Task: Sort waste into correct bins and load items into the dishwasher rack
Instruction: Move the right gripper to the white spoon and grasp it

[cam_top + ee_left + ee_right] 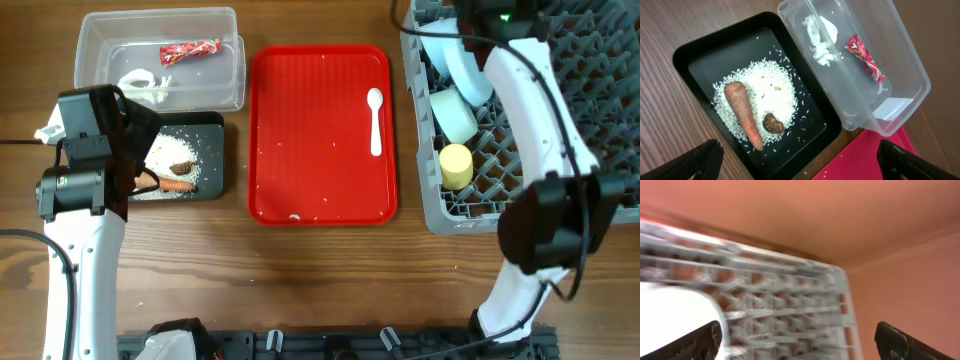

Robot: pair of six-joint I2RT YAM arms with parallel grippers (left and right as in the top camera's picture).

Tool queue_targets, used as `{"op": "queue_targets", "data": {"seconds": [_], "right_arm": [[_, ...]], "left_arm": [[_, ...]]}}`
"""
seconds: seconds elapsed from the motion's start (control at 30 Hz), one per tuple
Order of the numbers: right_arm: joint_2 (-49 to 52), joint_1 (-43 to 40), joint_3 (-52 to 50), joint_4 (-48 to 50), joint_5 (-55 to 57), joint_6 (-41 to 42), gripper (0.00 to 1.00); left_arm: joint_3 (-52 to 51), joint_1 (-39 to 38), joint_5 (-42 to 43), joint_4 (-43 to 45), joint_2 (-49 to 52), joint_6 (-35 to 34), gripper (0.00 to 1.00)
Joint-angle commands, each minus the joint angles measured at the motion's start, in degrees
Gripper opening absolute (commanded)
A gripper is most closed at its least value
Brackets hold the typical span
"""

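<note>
The spoon still lies on the tray [320,190], left of my right gripper in the overhead view, so next my right gripper should swing that way, back and down onto its handle [376,120].
The clear bin [230,60] holds the red wrapper [190,51] and the white scrap [142,86]; both show in the left wrist view [865,57] [821,37]. The black bin [212,160] holds rice [767,85], the carrot stick [742,112] and the brown lump [773,123]. My left gripper [800,165] is open and empty above the black bin's edge. The white spoon [375,120] lies on the red tray [320,190]. The grey rack [590,60] holds the blue plate [465,65], a pale bowl [455,115] and the yellow cup [456,165]. My right gripper [800,342] is open over the rack's far part.
Loose rice grains lie on the red tray and on the wood beside the black bin. The right arm [540,120] crosses over the rack. The right wrist view is blurred; a white object [670,320] shows at its left.
</note>
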Motion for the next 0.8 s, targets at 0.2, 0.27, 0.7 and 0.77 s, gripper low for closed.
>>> {"op": "queue_targets", "data": {"seconds": [0.2,0.27,0.7,0.77], "right_arm": [[-7.43,10.78,0.26,-17.92,-45.46,21.44,0.95],[-4.44,10.91,0.24,-20.09,-48.24,28.11,0.87],[13.7,11.52,0.22,-26.95,-36.06,47.8,0.57],[15.65,11.52,0.22,-26.84,-34.21,49.48,0.54]], "left_arm": [[0.85,-0.04,-0.35,0.09,-0.28,0.52,1.0],[0.87,-0.04,-0.35,0.09,-0.28,0.52,1.0],[0.87,-0.04,-0.35,0.09,-0.28,0.52,1.0],[0.87,-0.04,-0.35,0.09,-0.28,0.52,1.0]]}}
